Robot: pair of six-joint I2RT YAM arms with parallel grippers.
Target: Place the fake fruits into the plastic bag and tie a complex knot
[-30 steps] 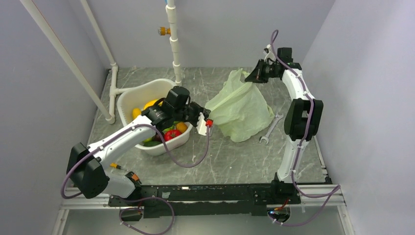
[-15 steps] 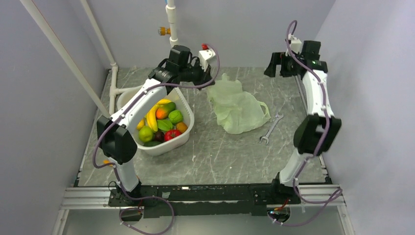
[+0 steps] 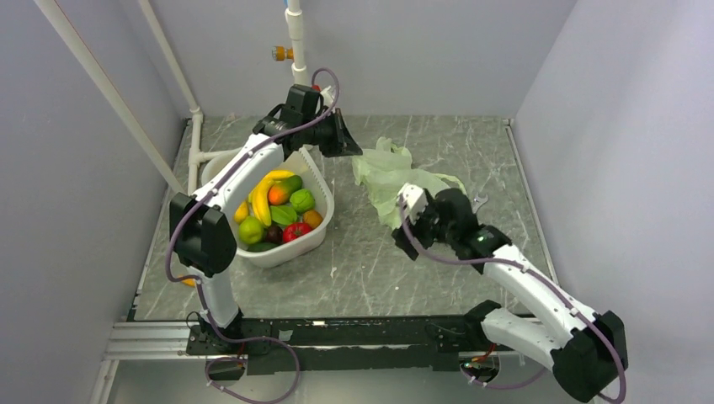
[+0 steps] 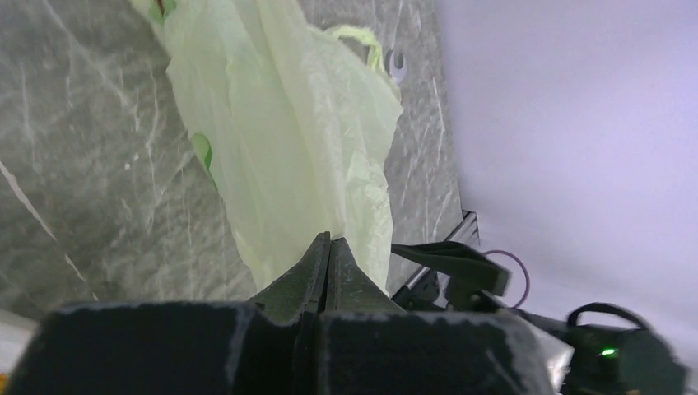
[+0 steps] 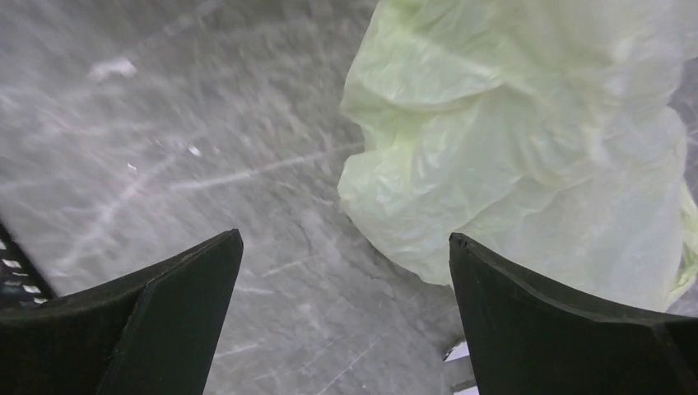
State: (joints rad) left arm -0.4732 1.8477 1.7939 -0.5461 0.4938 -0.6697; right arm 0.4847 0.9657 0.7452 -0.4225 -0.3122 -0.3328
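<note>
Next, my right gripper should move down and outward onto the bag's near edge on the wrench's side [image 5: 430, 251], since that edge lies below and outward of it.
The pale-green plastic bag [image 3: 394, 175] lies crumpled on the table at the back centre. One corner is lifted to my left gripper [image 3: 350, 146], which is shut on the plastic bag's edge [image 4: 313, 164] with the jaws [image 4: 329, 239] pressed together. A handle loop [image 4: 355, 34] hangs loose, and no knot is in view. My right gripper [image 3: 407, 229] hovers low at the bag's near edge [image 5: 527, 148], wide open [image 5: 344, 237] with nothing between its fingers. The fake fruits, bananas [image 3: 263, 199], green ones [image 3: 302, 200] and a red one [image 3: 295, 232], sit in the white basin [image 3: 324, 181].
A wrench [image 3: 481, 200] lies right of the bag, partly behind my right arm. White pipes [image 3: 296, 42] rise at the back and the left. Walls close in on three sides.
My right gripper let go of the bag and opened. That arm swung from the back right down to the bag's near edge. My left arm carried its bag corner to the back, and the bag slumped.
</note>
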